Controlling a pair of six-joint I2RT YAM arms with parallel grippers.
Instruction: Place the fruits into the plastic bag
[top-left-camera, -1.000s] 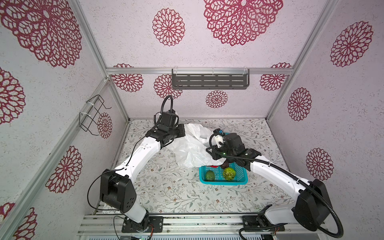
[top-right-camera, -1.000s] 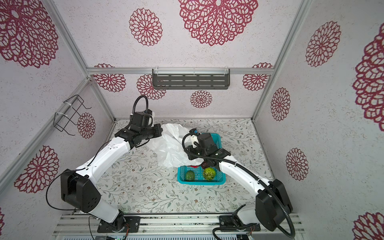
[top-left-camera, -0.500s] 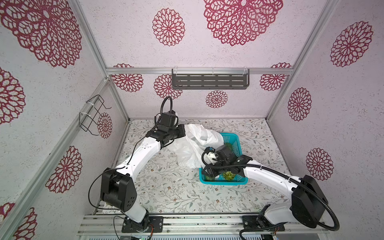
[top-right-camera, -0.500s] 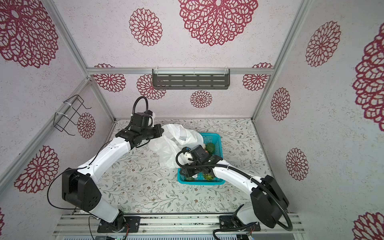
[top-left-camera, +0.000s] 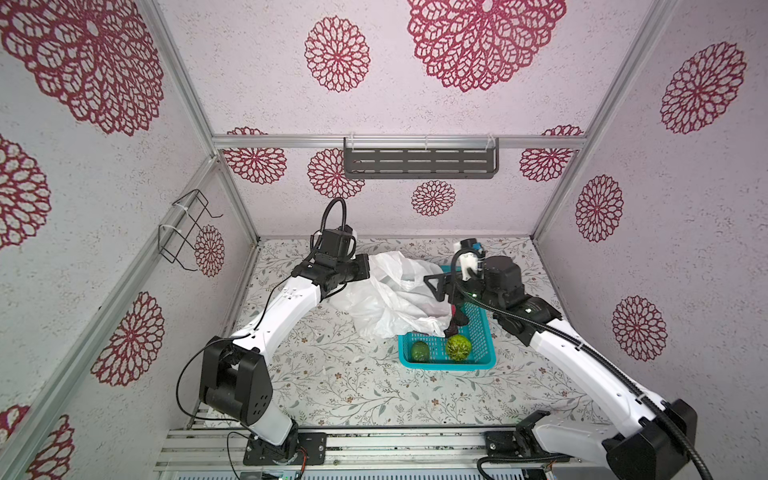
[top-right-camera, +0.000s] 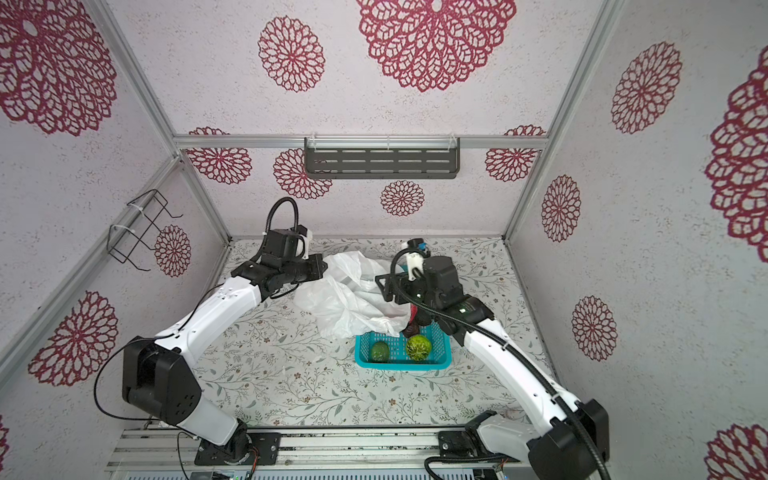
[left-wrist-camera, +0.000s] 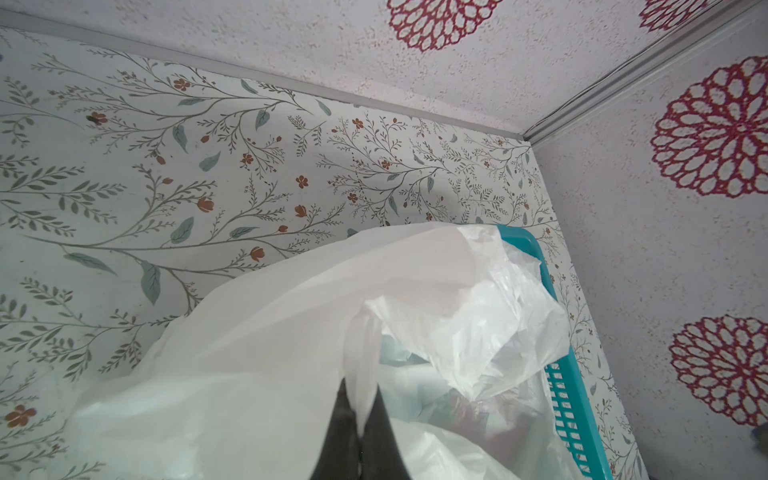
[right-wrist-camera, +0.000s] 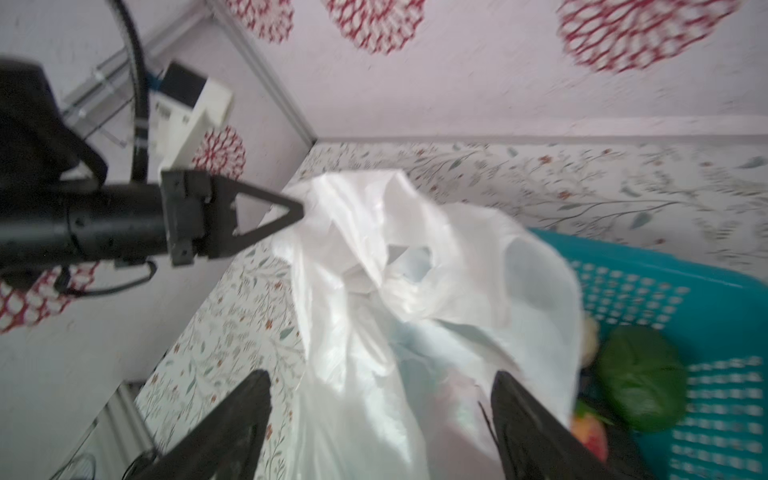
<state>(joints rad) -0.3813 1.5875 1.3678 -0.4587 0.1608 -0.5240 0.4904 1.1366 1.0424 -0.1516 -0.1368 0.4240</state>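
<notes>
The red fruit (top-left-camera: 453, 310) (right-wrist-camera: 590, 436) is below in the basket and shows beside the bag's edge. I need to lower my right gripper's open fingers past the bag's plastic onto it next.
The white plastic bag (top-left-camera: 386, 303) lies crumpled mid-table, draped over the far-left part of the teal basket (top-left-camera: 446, 365). My left gripper (top-left-camera: 368, 268) is shut on a bag handle (left-wrist-camera: 361, 345) and holds it up. My right gripper (right-wrist-camera: 380, 376) hangs open over the bag's basket side, with the plastic below its fingers. In both top views the basket's front holds a smooth dark green fruit (top-left-camera: 419, 351) and a bumpy light-green fruit (top-left-camera: 458, 347). A dark fruit (top-left-camera: 455, 326) lies behind them. In the right wrist view, a dark green fruit (right-wrist-camera: 640, 386) and a red fruit (right-wrist-camera: 590, 436) lie beside the bag.
A dark slotted shelf (top-left-camera: 419, 162) hangs on the back wall and a wire rack (top-left-camera: 187, 228) on the left wall. The enclosure walls stand close around the flowered table (top-left-camera: 353, 395). The right arm crosses over the basket's far half.
The right arm dipped toward the basket's front and has come back up over the bag, with its jaws now spread wide. The left arm and the bag handle have stayed put.
</notes>
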